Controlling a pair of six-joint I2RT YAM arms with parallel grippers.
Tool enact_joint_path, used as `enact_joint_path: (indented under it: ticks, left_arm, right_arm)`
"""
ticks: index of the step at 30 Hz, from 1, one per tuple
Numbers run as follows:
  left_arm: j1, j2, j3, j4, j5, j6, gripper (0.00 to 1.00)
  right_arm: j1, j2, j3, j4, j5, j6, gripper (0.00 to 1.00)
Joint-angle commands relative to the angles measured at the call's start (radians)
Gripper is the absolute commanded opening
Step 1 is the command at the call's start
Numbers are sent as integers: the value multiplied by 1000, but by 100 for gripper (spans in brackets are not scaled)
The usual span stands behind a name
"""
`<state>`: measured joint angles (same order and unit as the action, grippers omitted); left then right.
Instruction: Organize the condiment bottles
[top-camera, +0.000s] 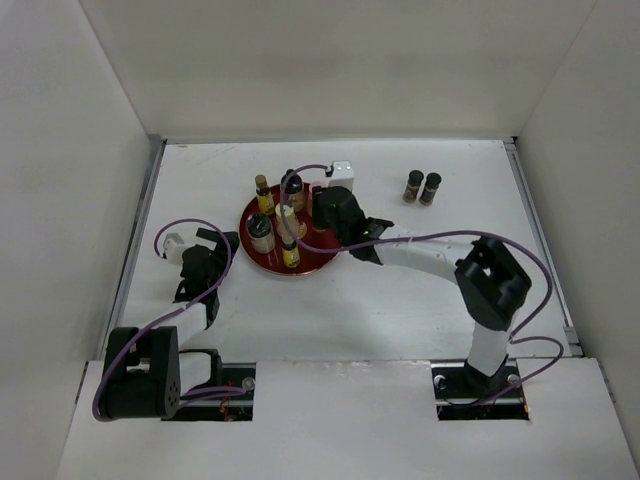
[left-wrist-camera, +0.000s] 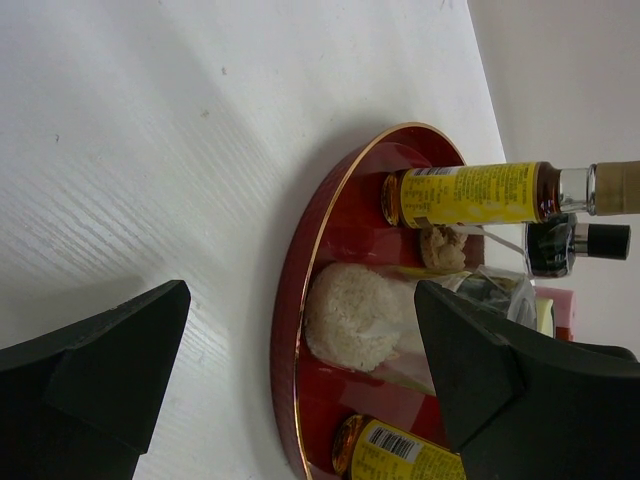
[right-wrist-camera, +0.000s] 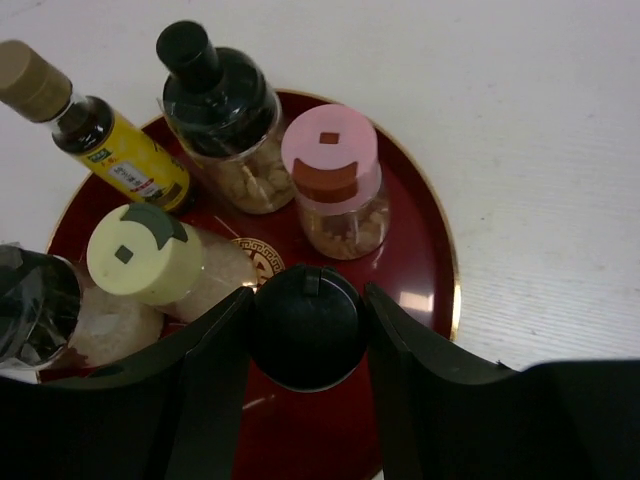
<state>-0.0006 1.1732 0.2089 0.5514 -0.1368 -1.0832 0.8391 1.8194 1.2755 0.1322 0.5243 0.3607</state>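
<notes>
My right gripper will go down and a bit over toward the cream-capped jar, onto the tray's middle (top-camera: 308, 221) (right-wrist-camera: 273, 262), because empty tray bottom shows between that jar and the pink-capped jar.
A round red tray (top-camera: 318, 262) holds several condiment bottles. In the right wrist view, my right gripper (right-wrist-camera: 305, 330) is shut on a black-capped bottle (right-wrist-camera: 305, 325) standing over the tray (right-wrist-camera: 425, 250), a finger on each side of its cap. Around it stand a pink-capped jar (right-wrist-camera: 330, 165), a cream-capped jar (right-wrist-camera: 145, 255), a black-capped jar (right-wrist-camera: 220, 100) and a yellow-labelled bottle (right-wrist-camera: 125, 160). My left gripper (left-wrist-camera: 300, 370) is open and empty at the tray's left rim (left-wrist-camera: 290, 300), facing a jar of white grains (left-wrist-camera: 360, 315). Two black-capped bottles (top-camera: 422, 187) stand on the table at the back right.
White walls close in the table on the left, back and right. The right arm (top-camera: 440, 262) stretches from its base across the table to the tray. A second yellow-labelled bottle (left-wrist-camera: 400, 455) stands near the left gripper's right finger (left-wrist-camera: 490, 380).
</notes>
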Motion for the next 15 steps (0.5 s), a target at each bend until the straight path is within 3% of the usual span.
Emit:
enact_joint_path:
  ticks: [1,15]
  left_arm:
    - [3,-21,7,50,-14,9,100]
    - [4,-17,7,51,-7,9,100]
  right_arm:
    - [2,52,90,66,-9,9,37]
    - [21,213,189,52,-15,-2,42]
